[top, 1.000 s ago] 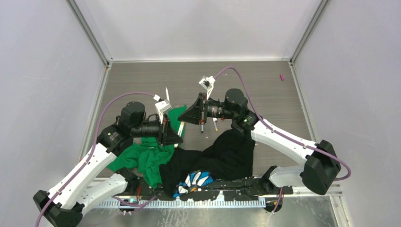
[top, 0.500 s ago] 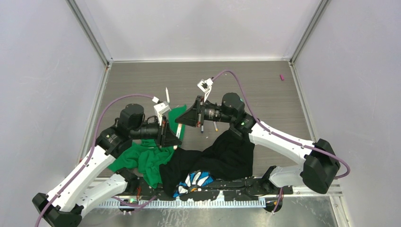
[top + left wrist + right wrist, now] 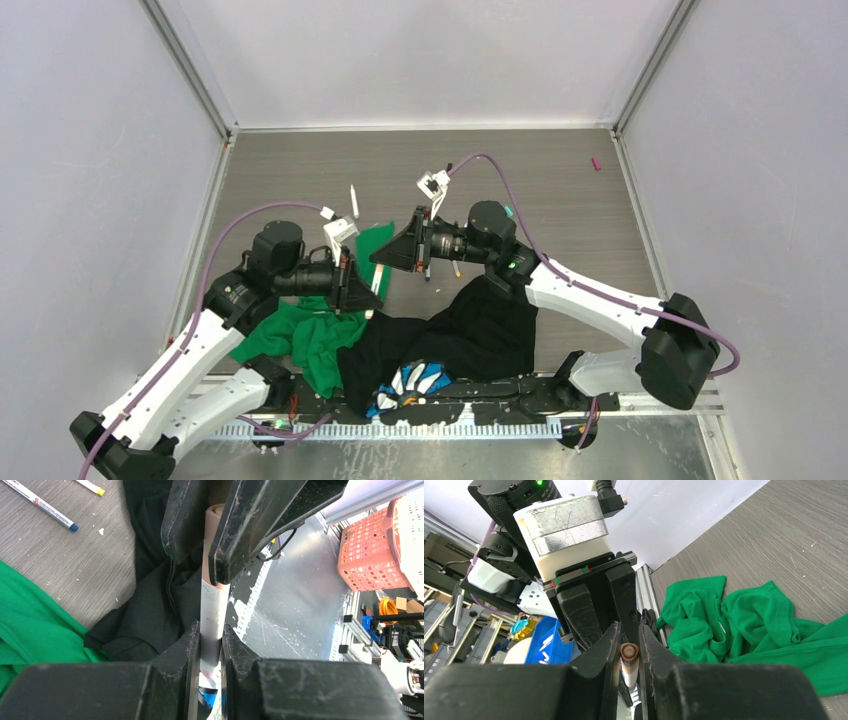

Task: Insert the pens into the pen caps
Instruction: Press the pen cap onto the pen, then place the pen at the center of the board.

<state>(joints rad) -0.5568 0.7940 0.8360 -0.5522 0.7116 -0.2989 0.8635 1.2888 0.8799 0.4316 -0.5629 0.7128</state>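
Note:
Bare tabletop lies below the robot's right gripper and to its right in the top view, so the gripper will swing that way, go down and release the capped pen there.
My left gripper (image 3: 211, 630) is shut on the white barrel of a pen (image 3: 212, 605). My right gripper (image 3: 629, 630) faces it tip to tip and is shut on the tan cap (image 3: 629, 652) at the pen's other end; the cap's end face shows an orange ring. In the top view the two grippers meet over the green cloth, left gripper (image 3: 372, 296) below right gripper (image 3: 380, 260). Loose pens lie on the table: a white one (image 3: 354, 200), a dark-tipped one (image 3: 427, 268) and a yellow-tipped one (image 3: 455, 266). A magenta cap (image 3: 596, 164) lies far right.
A green cloth (image 3: 310, 330) and a black cloth (image 3: 480, 325) lie bunched at the table's near edge, under both arms. A blue-and-white cloth (image 3: 415, 380) lies by the bases. White walls with metal rails (image 3: 190, 90) enclose the table.
My right arm has barely moved and its gripper has stayed close to the left gripper's tips. The left arm has barely moved.

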